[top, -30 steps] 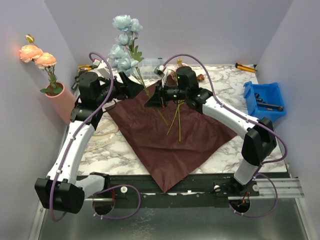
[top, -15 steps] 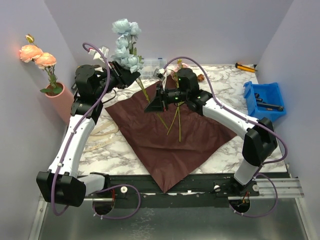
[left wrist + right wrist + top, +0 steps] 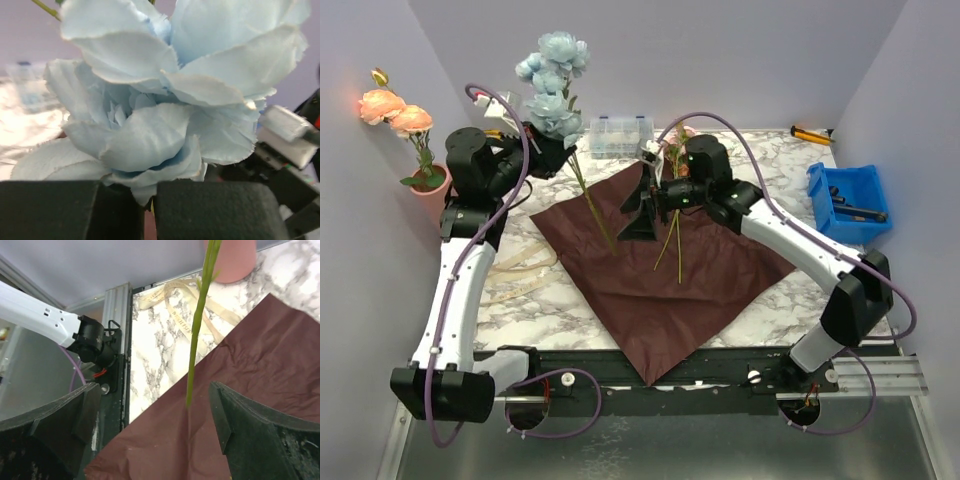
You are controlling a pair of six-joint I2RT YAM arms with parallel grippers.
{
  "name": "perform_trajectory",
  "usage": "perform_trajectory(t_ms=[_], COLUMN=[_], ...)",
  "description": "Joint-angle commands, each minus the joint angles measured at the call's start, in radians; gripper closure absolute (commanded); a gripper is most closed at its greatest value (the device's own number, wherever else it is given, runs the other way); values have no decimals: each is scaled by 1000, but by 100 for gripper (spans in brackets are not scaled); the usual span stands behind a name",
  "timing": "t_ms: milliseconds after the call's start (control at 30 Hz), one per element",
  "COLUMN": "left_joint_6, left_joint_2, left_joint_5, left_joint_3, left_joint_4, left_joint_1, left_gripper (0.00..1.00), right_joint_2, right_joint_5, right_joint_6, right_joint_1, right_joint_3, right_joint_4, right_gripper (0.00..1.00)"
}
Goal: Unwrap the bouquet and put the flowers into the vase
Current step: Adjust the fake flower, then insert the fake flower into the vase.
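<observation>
The left gripper should rise over the vase's opening point(image 3: 427, 180), to the left in the top view, and then come down, because the light blue flowers' long stem hangs below the gripper's fingers.
The bouquet's dark maroon sheet point(image 3: 660, 275) lies spread flat on the table, with a few loose green stems point(image 3: 672, 240) on it. My left gripper point(image 3: 542, 150) point(image 3: 150, 210) is shut on the stem of the light blue flowers point(image 3: 550, 85) point(image 3: 165, 100), held upright over the sheet's left corner. The stem point(image 3: 592, 210) point(image 3: 197, 325) hangs down between the fingers point(image 3: 260, 430) of my right gripper point(image 3: 642, 205) point(image 3: 155, 390), which is open and not touching it. The salmon-pink vase point(image 3: 438, 195) point(image 3: 230, 260) stands at the far left with peach flowers point(image 3: 395, 110) in it.
A beige ribbon point(image 3: 520, 268) point(image 3: 175, 295) lies loose on the marble left of the sheet. A clear plastic box point(image 3: 615, 135) sits at the back, an orange tool point(image 3: 810, 132) at the back right, and a blue bin point(image 3: 847, 200) on the right.
My left gripper has shut on the blue flowers' stem and carried it up and to the left. My right gripper has opened, letting go of that stem.
</observation>
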Motion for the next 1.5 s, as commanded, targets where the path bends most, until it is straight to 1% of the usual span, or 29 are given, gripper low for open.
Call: perform_trajectory(t_ms=[0,133,200,300,467,600,867,1033,1100,1300,1467], left_joint_6=[350,551,628,751,914,1012,1105,1105,1089,993,920], left_joint_2=[-114,-155,-156,-154,-145,-122,-98,-53,-35,18,32], left_joint_5=[-107,-334,-471,-653,-808,-901,-944,-940,-924,-832,-753], left_joint_3=[111,193,246,330,447,505,375,370,387,423,419], left_joint_4=[-162,-217,-233,-256,-261,-226,2,64,58,24,12], left_joint_1=[43,50,50,50,48,50,50,58,65,181,253], left_gripper=[100,100,100,100,100,100,100,100,100,100,100], right_joint_2=[-109,-150,-173,-211,-243,-269,-238,-216,-212,-212,-216], right_joint_5=[75,144,207,257,327,361,362,357,353,342,337], right_joint_6=[-142,-199,-235,-282,-355,-405,-432,-432,-428,-420,-417], right_joint_1=[-25,-59,-67,-81,-100,-157,-216,-233,-237,-244,-248], right_joint_3=[-30,-50,-63,-103,-124,-144,-98,-88,-90,-95,-98], right_joint_4=[-102,-146,-160,-166,-202,-218,-302,-323,-323,-321,-320], right_gripper=[0,0,0,0,0,0,0,0,0,0,0])
